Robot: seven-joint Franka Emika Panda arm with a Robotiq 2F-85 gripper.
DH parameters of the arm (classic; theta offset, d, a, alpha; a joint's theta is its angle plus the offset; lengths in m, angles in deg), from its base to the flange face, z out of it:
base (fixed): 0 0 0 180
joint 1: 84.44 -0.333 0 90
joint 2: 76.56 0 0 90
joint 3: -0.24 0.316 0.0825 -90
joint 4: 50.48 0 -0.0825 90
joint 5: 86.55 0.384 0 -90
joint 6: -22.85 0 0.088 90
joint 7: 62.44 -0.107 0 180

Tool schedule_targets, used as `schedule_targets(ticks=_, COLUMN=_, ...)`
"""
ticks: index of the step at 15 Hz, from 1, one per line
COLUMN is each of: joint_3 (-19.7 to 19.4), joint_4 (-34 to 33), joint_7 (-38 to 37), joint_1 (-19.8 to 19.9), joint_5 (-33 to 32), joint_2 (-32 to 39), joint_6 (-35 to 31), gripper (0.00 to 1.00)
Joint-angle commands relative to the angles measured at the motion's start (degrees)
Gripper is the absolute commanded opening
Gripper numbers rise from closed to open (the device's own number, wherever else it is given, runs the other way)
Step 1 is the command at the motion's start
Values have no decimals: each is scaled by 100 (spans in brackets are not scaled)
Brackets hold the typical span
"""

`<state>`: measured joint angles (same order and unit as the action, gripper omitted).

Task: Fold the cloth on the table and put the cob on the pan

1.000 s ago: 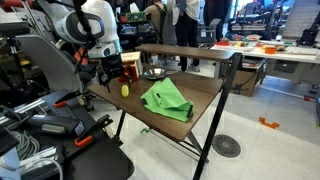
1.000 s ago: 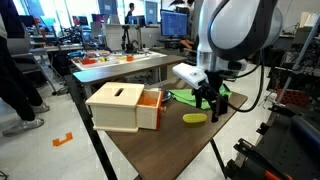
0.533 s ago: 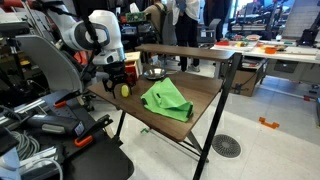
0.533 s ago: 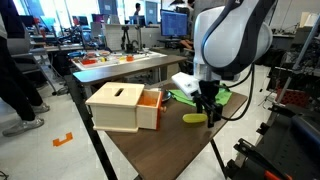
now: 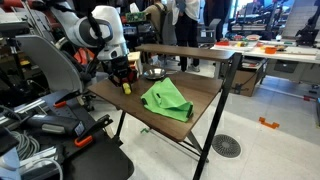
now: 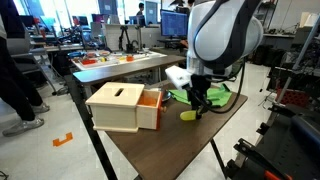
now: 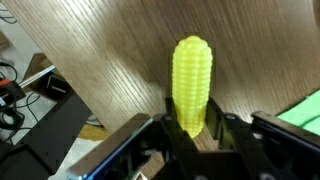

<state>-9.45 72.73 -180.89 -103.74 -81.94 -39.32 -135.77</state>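
I need to lift my gripper off the tabletop next, move it over the small silver pan [image 5: 153,72] and go down to let go of the cob, because the cob is held but is still beside the cloth.
The yellow corn cob [image 7: 191,75] is held just above the wooden table [image 5: 205,92], its near end between the fingers of my gripper [image 7: 192,125]. Both fingers press against the cob's sides, so the gripper is shut on it. In both exterior views the gripper [image 5: 125,80] [image 6: 197,107] stands low over the cob [image 5: 126,89] [image 6: 187,116] at the table's edge. The green cloth [image 5: 166,99] [image 6: 216,97] lies crumpled in a heap on the table beside it. A small silver pan [image 5: 153,72] sits at the back of the table.
A light wooden box [image 6: 118,106] with an orange drawer [image 6: 150,99] pulled open stands close to the cob. The table's edge runs right beside the gripper. Lab benches, chairs and people fill the room around.
My gripper came down over the cob, and its fingers went from wide open to closed against the cob's sides. The cob has been lifted a little, and the cloth has stayed in place.
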Motion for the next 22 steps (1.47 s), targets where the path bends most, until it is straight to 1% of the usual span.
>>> schedule_targets(ticks=1, joint_3=-9, joint_4=66, joint_7=28, joint_1=42, joint_5=-89, joint_2=-294, joint_6=-93, gripper=8)
schedule_targets(ticks=3, joint_3=16, joint_4=24, joint_7=157, joint_1=206, joint_5=-65, joint_2=-461, joint_6=17, gripper=8)
schedule_targets(ticks=6, joint_3=-136, joint_4=-147, joint_7=202, joint_1=340, joint_5=-141, joint_2=-586, joint_6=109, gripper=8)
schedule_targets(ticks=9, joint_3=-302, joint_4=-481, joint_7=216, joint_1=473, joint_5=-291, joint_2=-554, joint_6=223, gripper=8)
schedule_targets(ticks=12, joint_3=-361, joint_4=-945, joint_7=234, joint_1=576, joint_5=-446, joint_2=-355, joint_6=360, gripper=8)
schedule_targets(ticks=17, joint_3=-247, joint_4=-1754, joint_7=254, joint_1=645, joint_5=-605, joint_2=125, joint_6=731, gripper=8)
schedule_targets(ticks=22, joint_3=-102, joint_4=-2655, joint_7=340, joint_1=657, joint_5=-568, joint_2=796, joint_6=1001, gripper=8)
